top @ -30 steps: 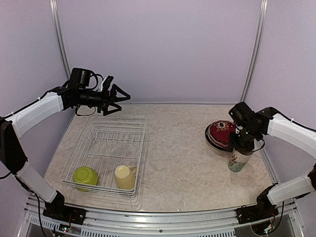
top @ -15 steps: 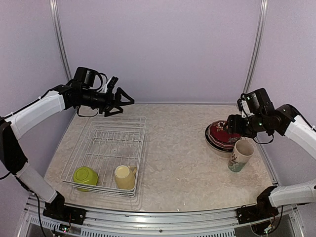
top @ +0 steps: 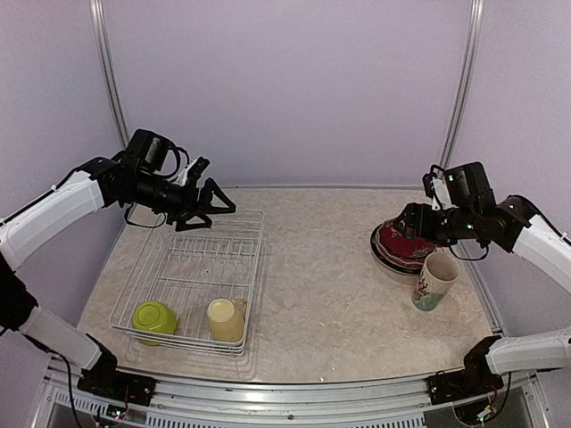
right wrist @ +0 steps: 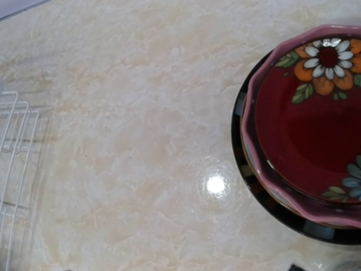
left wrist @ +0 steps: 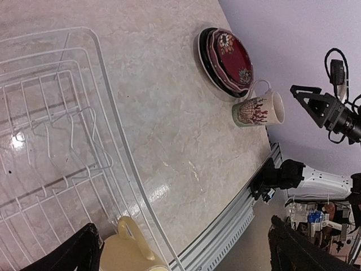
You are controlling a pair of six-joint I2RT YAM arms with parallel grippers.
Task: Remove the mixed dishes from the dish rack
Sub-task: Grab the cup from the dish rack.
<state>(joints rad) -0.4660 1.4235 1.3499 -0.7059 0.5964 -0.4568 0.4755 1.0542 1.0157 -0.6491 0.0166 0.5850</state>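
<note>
My left gripper moves back and down over the rack (top: 256, 267) next and closes across the pale yellow mug's body (top: 224, 323), since that mug still sits inside the rack.
The white wire dish rack (top: 256, 267) stands at the left and holds a lime-green bowl (top: 153, 317) and a pale yellow mug (top: 226, 318) at its near end. The left wrist view shows the rack rim (left wrist: 113, 124) and the yellow mug (left wrist: 132, 251). My left gripper (top: 219, 214) hovers open and empty above the rack's far edge. A stack of plates with a dark red floral one on top (top: 400, 242) sits at the right. The white floral mug (top: 435, 280) stands upright beside it. My right gripper (top: 408, 223) hangs open and empty over the stack.
The plate stack (right wrist: 310, 135) fills the right of the right wrist view, and the rack corner (right wrist: 14, 147) shows at its left edge. The metal table rail (top: 285, 392) runs along the near edge. Walls enclose the back and sides.
My right gripper let go of the floral mug, rose and moved back over the plate stack. My left gripper dropped a little toward the rack's far edge.
</note>
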